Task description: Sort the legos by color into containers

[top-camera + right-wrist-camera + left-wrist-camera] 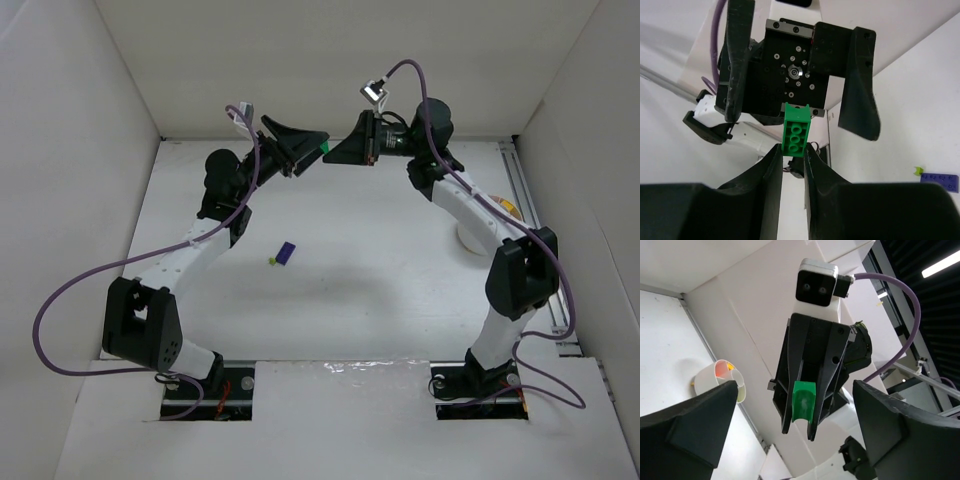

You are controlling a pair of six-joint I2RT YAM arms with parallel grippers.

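Observation:
My right gripper swings down over the white bowl (470, 239) next and releases the green brick. The bowl stands lower, to the gripper's right in the top view.
My right gripper (334, 154) is raised at the back of the table, shut on a dark green brick (325, 148) that sticks out past its fingertips (771, 165). The brick also shows in the right wrist view (796, 131) and the left wrist view (803, 401). My left gripper (310, 150) faces it, open wide, its fingers (700, 425) on either side of the brick without touching it. A purple brick (285, 253) and a tiny lime green brick (271, 261) lie on the table. The white bowl (722, 380) stands at the right, with orange and yellow showing inside.
White walls close in the table (380, 290) on three sides. In the top view my right arm (480, 215) covers most of the bowl. A metal rail (525, 200) runs along the right edge.

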